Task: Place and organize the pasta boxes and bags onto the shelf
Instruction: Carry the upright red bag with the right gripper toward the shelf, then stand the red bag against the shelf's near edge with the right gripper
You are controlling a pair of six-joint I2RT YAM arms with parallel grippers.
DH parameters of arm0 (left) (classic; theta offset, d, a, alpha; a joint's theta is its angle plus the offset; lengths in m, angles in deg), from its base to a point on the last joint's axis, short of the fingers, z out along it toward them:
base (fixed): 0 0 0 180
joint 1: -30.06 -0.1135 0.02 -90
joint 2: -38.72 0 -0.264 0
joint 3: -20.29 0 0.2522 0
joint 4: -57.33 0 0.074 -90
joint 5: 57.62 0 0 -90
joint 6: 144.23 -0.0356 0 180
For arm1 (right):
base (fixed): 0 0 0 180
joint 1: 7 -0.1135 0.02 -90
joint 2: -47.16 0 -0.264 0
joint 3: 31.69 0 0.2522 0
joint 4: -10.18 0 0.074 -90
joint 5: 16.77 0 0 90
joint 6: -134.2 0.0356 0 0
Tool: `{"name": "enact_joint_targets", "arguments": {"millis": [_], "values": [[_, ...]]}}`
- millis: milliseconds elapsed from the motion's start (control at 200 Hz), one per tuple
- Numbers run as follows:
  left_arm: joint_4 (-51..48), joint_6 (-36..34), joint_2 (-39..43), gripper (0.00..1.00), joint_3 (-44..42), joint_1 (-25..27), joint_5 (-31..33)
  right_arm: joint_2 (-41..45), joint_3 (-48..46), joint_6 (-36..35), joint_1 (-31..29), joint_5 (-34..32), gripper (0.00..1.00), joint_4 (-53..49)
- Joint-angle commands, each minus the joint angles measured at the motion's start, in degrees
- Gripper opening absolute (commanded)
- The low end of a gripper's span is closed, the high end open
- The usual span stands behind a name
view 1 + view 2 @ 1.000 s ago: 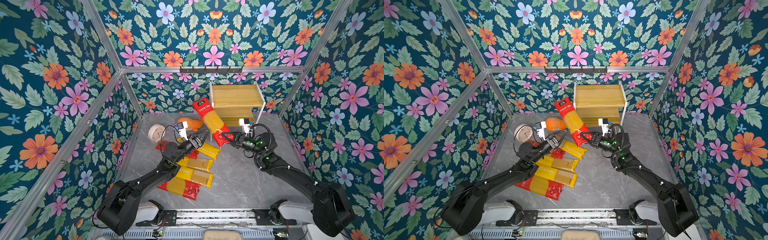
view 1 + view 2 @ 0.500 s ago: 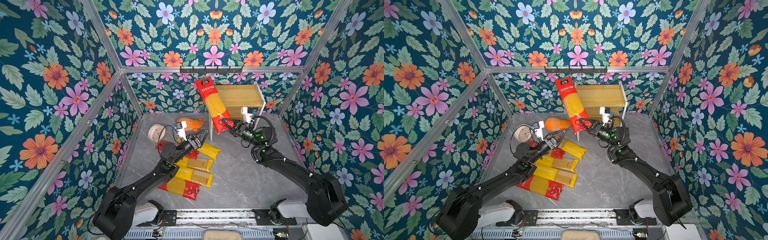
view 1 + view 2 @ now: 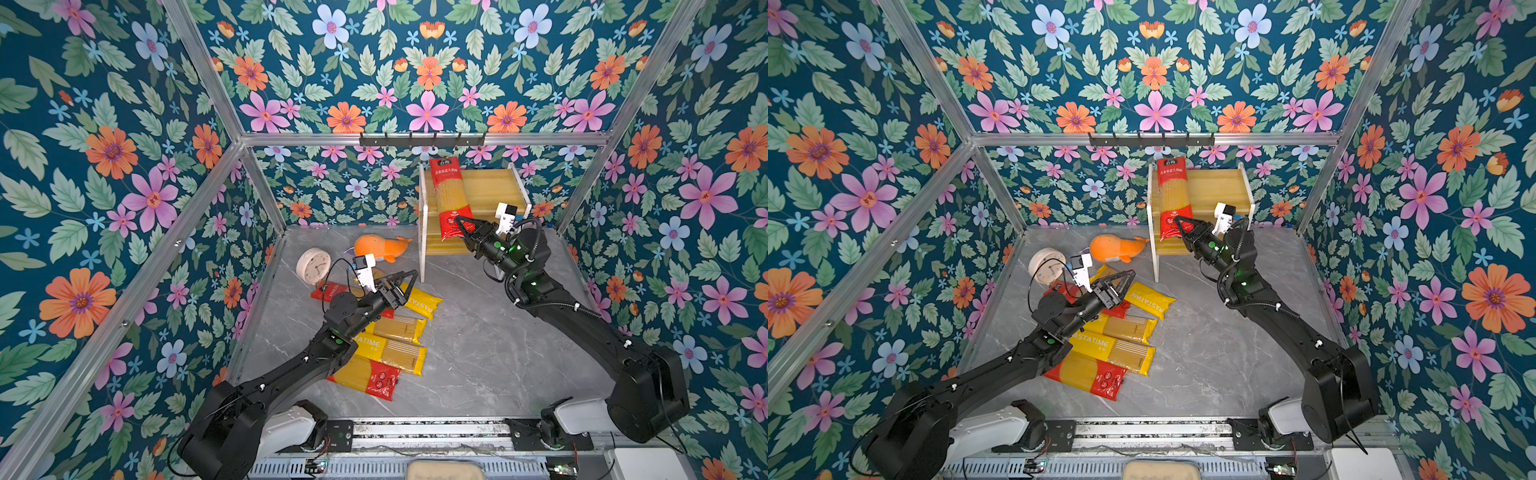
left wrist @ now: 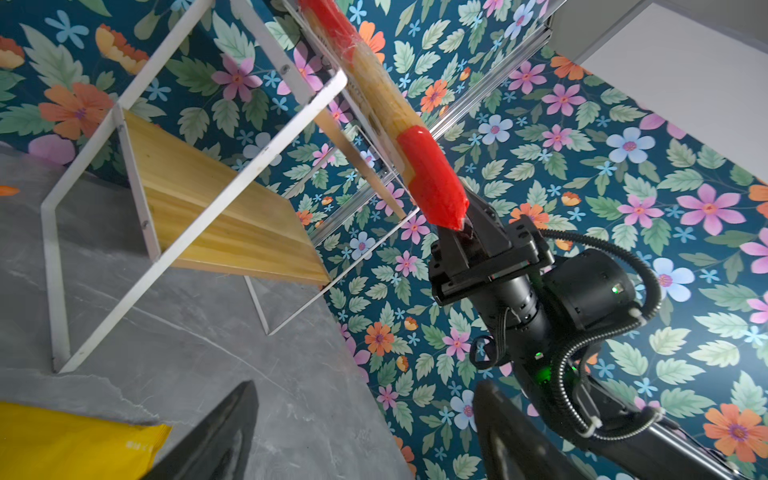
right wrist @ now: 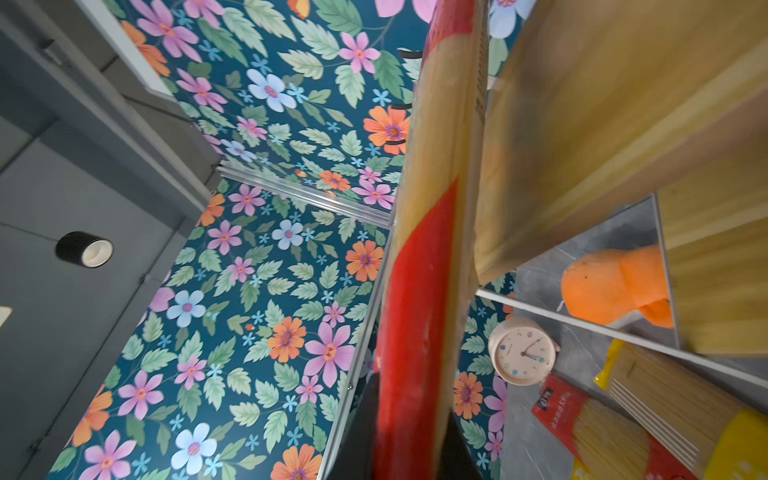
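The pack's red end sticks out over the board's front edge, so my right gripper next needs to push it outward onto the top board's whale-side end (image 3: 432, 198) (image 5: 512, 192), which lies farther outward, and then release it.
My right gripper (image 3: 463, 226) is shut on the red end of a clear spaghetti pack (image 3: 449, 191). The pack slants up over the left part of the shelf's (image 3: 490, 187) top board; the right wrist view shows this pack (image 5: 419, 311) beside the board's edge (image 5: 602, 124). On the floor to the left, three yellow PASTATIME packs (image 3: 424, 303) lie with two red-ended clear packs (image 3: 365, 378). Just above them my left gripper (image 3: 409, 282) is open and holds nothing. In the left wrist view one yellow pack (image 4: 75, 440) lies beside a finger (image 4: 224, 432).
An orange plush whale (image 3: 380, 247) lies just left of the shelf's white leg. A round pink clock (image 3: 313, 266) stands by the left wall. A black hook rail (image 3: 422, 139) runs along the back wall above the shelf. Bare grey floor (image 3: 490, 345) lies between the two arms.
My right gripper has lifted the red-ended pack up and back, from in front of the shelf to over its top board. The left arm has barely moved.
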Motion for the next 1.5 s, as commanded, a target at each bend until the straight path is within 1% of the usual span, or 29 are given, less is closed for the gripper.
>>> {"name": "enact_joint_targets", "arguments": {"millis": [0, 160, 235, 410, 560, 725, 745, 780, 805, 895, 910, 940, 980, 1050, 1195, 1310, 1495], "values": [[0.2, -1.7, 0.3, 0.83, -0.4, 0.3, 1.7, -1.7, 2.4, -0.1, 0.1, -1.6, 0.00, 1.0], [-0.1, -2.1, 0.4, 0.83, -0.8, 0.5, 2.3, -5.6, 6.3, 2.8, 0.1, -2.1, 0.00, -2.6], [-0.2, -2.3, 0.4, 0.83, -0.7, 0.6, 2.5, -7.4, 8.0, 3.9, 0.1, -1.8, 0.00, -2.4], [-0.5, -2.8, 0.3, 0.83, -0.5, 0.7, 2.6, -10.1, 13.1, 3.5, 0.1, -1.8, 0.00, -5.9], [-0.4, -3.0, -0.2, 0.83, -0.4, 0.8, 2.8, -13.3, 14.7, 5.4, 0.0, -1.2, 0.00, -5.7], [-0.2, -3.1, -0.4, 0.83, -0.8, 0.9, 2.8, -13.5, 14.9, 5.5, -0.6, -0.1, 0.00, -5.5], [-0.2, -3.1, -0.4, 0.83, -0.8, 1.0, 2.9, -15.2, 15.1, 5.6, -0.5, 0.3, 0.02, -5.7], [-0.3, -3.1, -0.3, 0.83, -0.9, 1.0, 2.9, -15.4, 15.2, 6.0, -0.3, 1.1, 0.08, -6.1], [-0.3, -3.2, -0.3, 0.83, -0.8, 0.9, 2.8, -15.3, 15.0, 6.0, -0.1, 1.7, 0.14, -6.3], [-0.5, -3.2, 0.1, 0.83, -0.8, 1.0, 2.6, -14.6, 13.7, 5.8, 0.5, 2.7, 0.33, -6.9], [-0.6, -3.4, 0.1, 0.83, -0.7, 1.0, 2.7, -12.7, 13.4, 5.6, 0.7, 2.9, 0.35, -7.0], [-0.8, -3.5, 0.3, 0.83, -0.6, 1.0, 2.6, -12.0, 12.9, 5.1, 0.8, 3.0, 0.41, -7.4], [-1.2, -3.8, 0.3, 0.83, -0.5, 1.0, 2.6, -11.1, 12.4, 4.6, 1.2, 3.3, 0.45, -8.2], [-1.3, -3.9, 0.3, 0.83, -0.3, 1.0, 2.5, -10.0, 11.1, 4.1, 1.5, 3.9, 0.48, -8.6], [-0.6, -3.4, -0.3, 0.82, -0.7, 1.0, 2.4, -9.0, 10.5, 2.6, 1.9, 5.8, 0.49, -10.4], [0.1, -3.0, -0.5, 0.82, -0.9, 1.2, 2.6, -9.0, 10.0, 3.1, 1.9, 7.3, 0.49, -10.5], [-0.6, -3.3, -0.2, 0.82, -0.9, 1.6, 3.1, -9.9, 11.6, 3.3, 1.9, 7.4, 0.35, -10.0]]}}
